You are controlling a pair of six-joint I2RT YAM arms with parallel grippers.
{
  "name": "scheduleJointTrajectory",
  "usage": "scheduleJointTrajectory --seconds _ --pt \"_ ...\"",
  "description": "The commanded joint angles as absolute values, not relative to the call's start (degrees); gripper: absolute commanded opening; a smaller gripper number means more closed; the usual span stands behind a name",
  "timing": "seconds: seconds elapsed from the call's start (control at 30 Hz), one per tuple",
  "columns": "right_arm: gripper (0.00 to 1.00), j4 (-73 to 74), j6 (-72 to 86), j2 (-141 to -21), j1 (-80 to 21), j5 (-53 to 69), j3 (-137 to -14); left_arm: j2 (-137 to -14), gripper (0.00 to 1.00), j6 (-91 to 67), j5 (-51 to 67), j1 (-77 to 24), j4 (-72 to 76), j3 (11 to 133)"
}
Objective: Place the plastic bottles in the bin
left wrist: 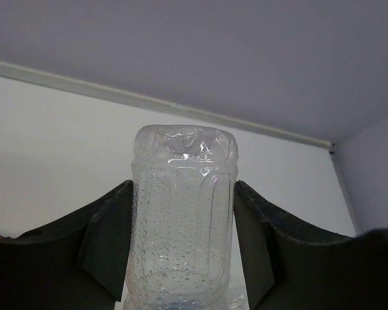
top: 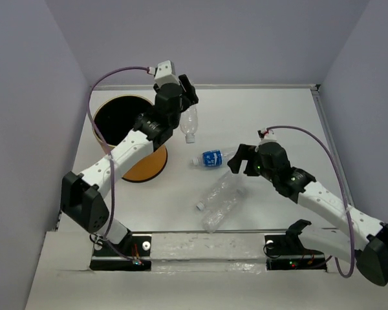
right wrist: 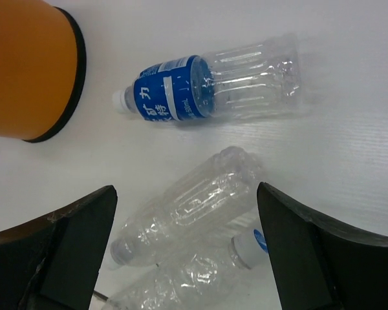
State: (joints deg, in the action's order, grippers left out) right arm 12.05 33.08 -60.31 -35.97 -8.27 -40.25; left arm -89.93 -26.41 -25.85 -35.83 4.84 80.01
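Observation:
The opening of the bin is to the left in the top view. So I will raise my left gripper over it, then lower it and release the bottle inside.
My left gripper [top: 184, 97] is shut on a clear plastic bottle [top: 189, 123], held in the air just right of the orange-yellow bin [top: 126, 139], its cap hanging down. In the left wrist view the bottle [left wrist: 184, 213] fills the gap between both fingers. My right gripper [top: 240, 159] is open and empty, above the table. A blue-labelled bottle [top: 213, 158] lies flat left of it, also in the right wrist view [right wrist: 207, 87]. Two clear bottles [top: 220, 197] lie side by side nearer the front; in the right wrist view one [right wrist: 194, 206] lies between the open fingers, the other [right wrist: 200, 278] below it.
The bin's black inside [top: 119, 116] opens upward at the left. Grey walls close in the white table [top: 278, 116] at the back and both sides. A clear strip runs along the front edge [top: 200, 248] between the arm bases.

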Motion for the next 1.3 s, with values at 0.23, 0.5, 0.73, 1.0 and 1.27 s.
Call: scheduleJointTrajectory --seconds 0.23,0.5,0.73,1.0,1.27 --pt "0.96 27.2 46.3 -39.1 -35.6 6.8 -28.1 -66.5 0.46 -18.6 -30.5 -35.5 9.1 78.6" --pt "1.00 23.6 49.7 -41.0 -35.6 15.3 -23.9 -57.6 0.46 -13.6 -35.3 -25.9 7.7 76.6" --pt "1.00 16.3 51.8 -46.5 -36.1 17.4 -20.6 -58.2 0.46 -8.7 -41.0 -20.8 13.9 73.1" --pt "1.00 7.6 54.2 -51.4 -36.1 15.2 -18.3 -60.8 0.47 -5.6 -42.0 -17.9 22.1 65.5" --pt "0.96 0.8 56.2 -55.8 -36.1 13.4 -15.4 -61.9 0.54 -1.8 -42.4 -17.9 29.5 57.2"
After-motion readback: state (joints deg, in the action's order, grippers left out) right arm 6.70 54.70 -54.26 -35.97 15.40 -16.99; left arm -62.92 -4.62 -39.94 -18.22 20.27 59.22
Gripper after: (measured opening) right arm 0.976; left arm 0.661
